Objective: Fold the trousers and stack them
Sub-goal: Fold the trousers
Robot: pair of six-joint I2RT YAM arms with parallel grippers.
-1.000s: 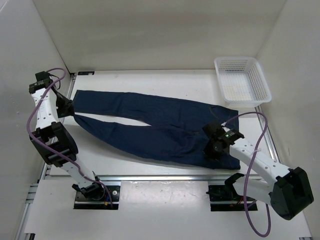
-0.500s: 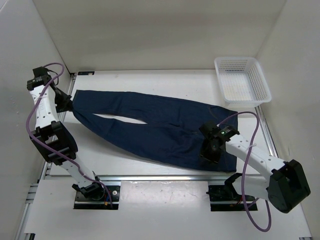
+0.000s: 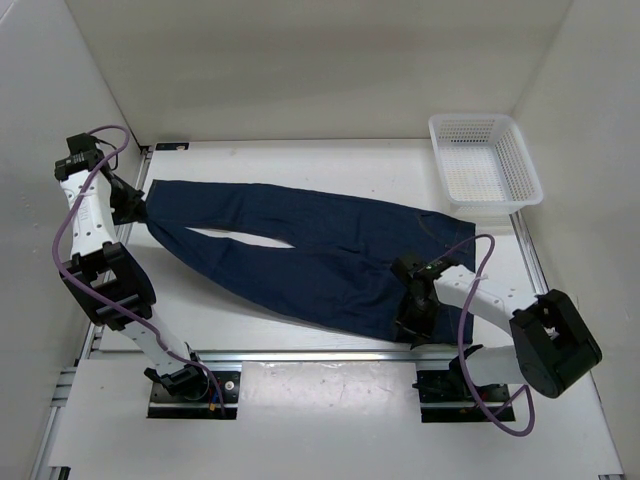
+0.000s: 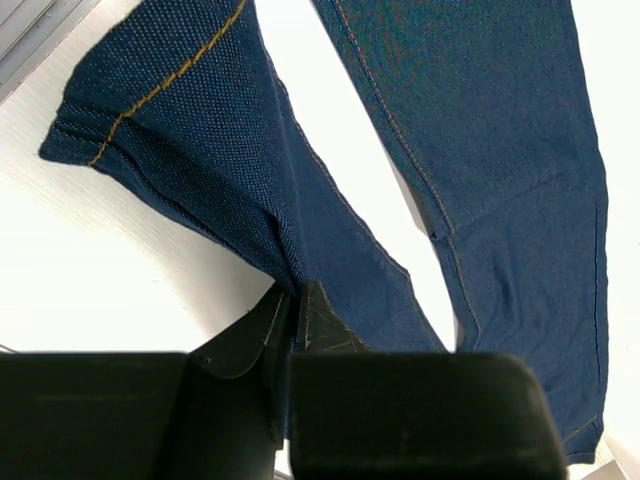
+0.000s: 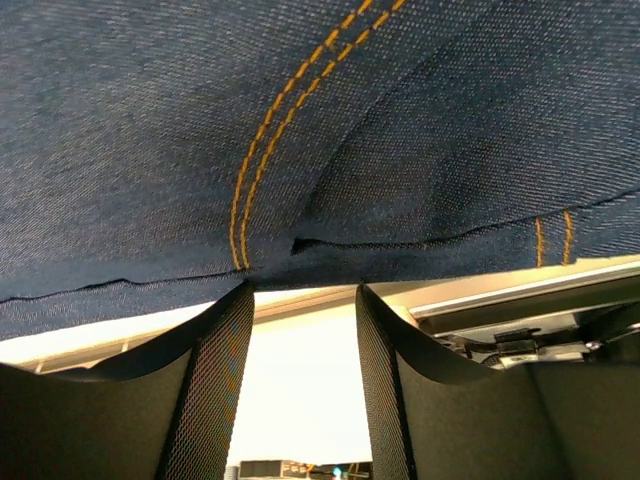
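Observation:
The denim is just past the open fingers of my right gripper, so my right gripper will move slightly outward and close on the near side edge of the trousers by the orange stitching [image 3: 401, 338] [image 5: 300, 272].
The trousers [image 3: 310, 250], dark navy jeans, lie spread flat across the table with the legs to the left and the waist to the right. My left gripper [image 3: 137, 208] is at the far left, shut on the end of the near leg. In the left wrist view its jaws [image 4: 293, 297] pinch a fold of denim [image 4: 200, 150]. My right gripper [image 3: 410, 322] sits low at the near edge of the waist. In the right wrist view its fingers [image 5: 300, 292] stand open, tips against the denim hem [image 5: 300, 120], with only bare table between them.
A white mesh basket [image 3: 483, 158] stands at the back right corner. White walls close in the table on three sides. A metal rail [image 3: 300, 355] runs along the near edge just in front of the right gripper.
My right gripper has opened and slid left and nearer, down to the waist's near edge. The left gripper shifted slightly back, pulling the leg ends together.

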